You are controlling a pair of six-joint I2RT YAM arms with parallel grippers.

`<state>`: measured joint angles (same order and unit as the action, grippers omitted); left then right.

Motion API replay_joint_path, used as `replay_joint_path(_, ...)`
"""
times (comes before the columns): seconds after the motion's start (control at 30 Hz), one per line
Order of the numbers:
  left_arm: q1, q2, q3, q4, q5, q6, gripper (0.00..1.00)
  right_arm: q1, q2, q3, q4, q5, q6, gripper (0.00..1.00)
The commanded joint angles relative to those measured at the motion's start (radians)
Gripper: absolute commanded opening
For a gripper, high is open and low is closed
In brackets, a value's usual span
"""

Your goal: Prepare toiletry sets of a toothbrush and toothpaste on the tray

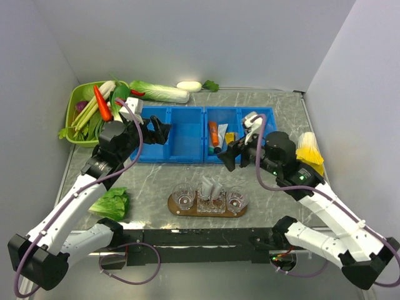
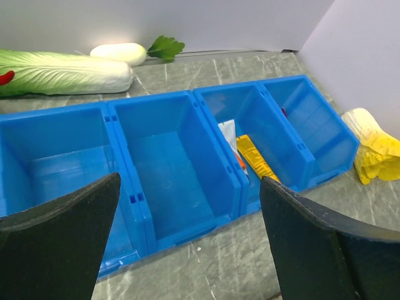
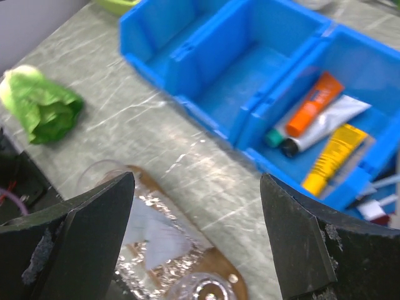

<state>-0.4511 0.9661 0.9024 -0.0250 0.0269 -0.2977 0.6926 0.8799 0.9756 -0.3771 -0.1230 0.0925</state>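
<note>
The white toothbrush head [image 3: 372, 209] is below my right gripper, to the right in its wrist view. I should swing my right gripper there, turn it and lower it between the bin's sides.
The brown wooden tray [image 1: 206, 213] lies near the table's front edge with a clear glass cup [image 1: 185, 199] at its left end and another [image 1: 237, 199] at its right. White folded napkins [image 1: 211, 186] lie between them on crinkled silver; one shows in the right wrist view [image 3: 147, 228]. A white tube [image 3: 328, 119] lies in a blue bin [image 3: 350, 75] beside an orange tube [image 3: 315, 103] and a yellow one [image 3: 331, 156]. My right gripper [image 1: 228, 155] [image 3: 197, 244] is open, empty, above the tray's far edge. My left gripper [image 1: 164, 131] [image 2: 187, 250] is open, empty, at the bins' near side. No toothbrush shows clearly.
A row of blue bins [image 1: 187, 134] [image 2: 169, 169] crosses mid-table; the two left ones are empty. A green basket [image 1: 78, 94] of vegetables stands back left, with cabbage [image 1: 159, 92] and a white radish [image 1: 189, 86] behind. Lettuce [image 1: 111, 203] lies front left. A yellow vegetable [image 1: 309, 150] lies right.
</note>
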Motion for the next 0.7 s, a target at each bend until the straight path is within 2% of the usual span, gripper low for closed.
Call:
replay_joint_path(0.0, 0.018, -0.001, -0.008, 0.043, -0.024, 0.014, 0.97, -0.12, -0.05, -0.017, 0.027, -0.07, 0.012, 0.87)
replay_joint_path(0.17, 0.032, 0.017, -0.003, 0.034, -0.024, 0.014, 0.97, -0.277, -0.071, -0.012, 0.009, -0.102, 0.029, 0.84)
replay_joint_path(0.33, 0.034, 0.002, -0.003, 0.028, -0.074, 0.02, 0.97, -0.454, -0.016, 0.023, -0.037, -0.148, 0.056, 0.73)
replay_joint_path(0.53, 0.034, -0.029, -0.023, 0.028, -0.051, 0.025, 0.97, -0.573, 0.138, 0.037, -0.006, -0.106, 0.072, 0.71)
replay_joint_path(0.67, 0.032, -0.047, -0.03, 0.03, -0.039, 0.025, 0.97, -0.602, 0.257, 0.069, 0.004, -0.037, 0.105, 0.66)
